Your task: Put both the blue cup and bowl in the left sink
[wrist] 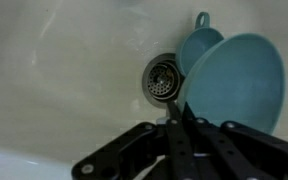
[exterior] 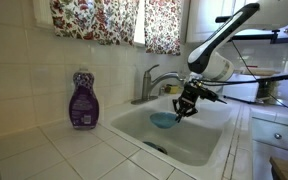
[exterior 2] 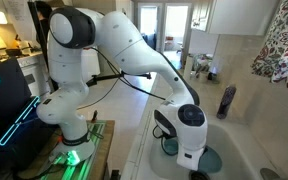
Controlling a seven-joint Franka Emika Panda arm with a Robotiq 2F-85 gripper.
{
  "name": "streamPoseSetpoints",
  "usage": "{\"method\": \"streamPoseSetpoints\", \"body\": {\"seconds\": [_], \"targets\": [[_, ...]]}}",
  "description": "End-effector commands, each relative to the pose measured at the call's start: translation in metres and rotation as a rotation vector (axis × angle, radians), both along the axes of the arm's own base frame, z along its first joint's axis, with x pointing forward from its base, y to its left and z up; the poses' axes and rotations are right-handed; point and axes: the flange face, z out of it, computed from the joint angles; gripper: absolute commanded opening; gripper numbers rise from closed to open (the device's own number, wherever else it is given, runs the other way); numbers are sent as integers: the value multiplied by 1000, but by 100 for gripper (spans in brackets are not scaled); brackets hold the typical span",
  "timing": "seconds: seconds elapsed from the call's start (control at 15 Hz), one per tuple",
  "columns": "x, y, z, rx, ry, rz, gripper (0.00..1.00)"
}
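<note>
The bowl still hangs raised. My gripper will next move down and back over the bare bottom of the basin beside the drain and release the bowl's rim.
The wide teal-blue bowl is held up over the white sink basin. My gripper is shut, with its fingertips pinched on the bowl's near rim. The small blue cup lies in the same basin just behind the bowl, which half hides it. A small loop sticks out at its top. In both exterior views the arm reaches out over the basin, with the gripper over the bowl. The bowl shows beside the wrist.
A chrome faucet stands at the basin's back edge. A purple soap bottle stands on the tiled counter and also shows in an exterior view. Flowered curtains hang above. Open space surrounds the gripper.
</note>
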Motion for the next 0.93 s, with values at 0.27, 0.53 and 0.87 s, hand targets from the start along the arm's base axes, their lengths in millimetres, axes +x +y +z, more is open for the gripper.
{"method": "streamPoseSetpoints", "body": {"seconds": [0.27, 0.53, 0.87], "targets": [[-13, 13, -44, 10, 116, -234, 1], [-20, 19, -60, 13, 151, -308, 1], [-29, 21, -79, 7, 169, -365, 1]]}}
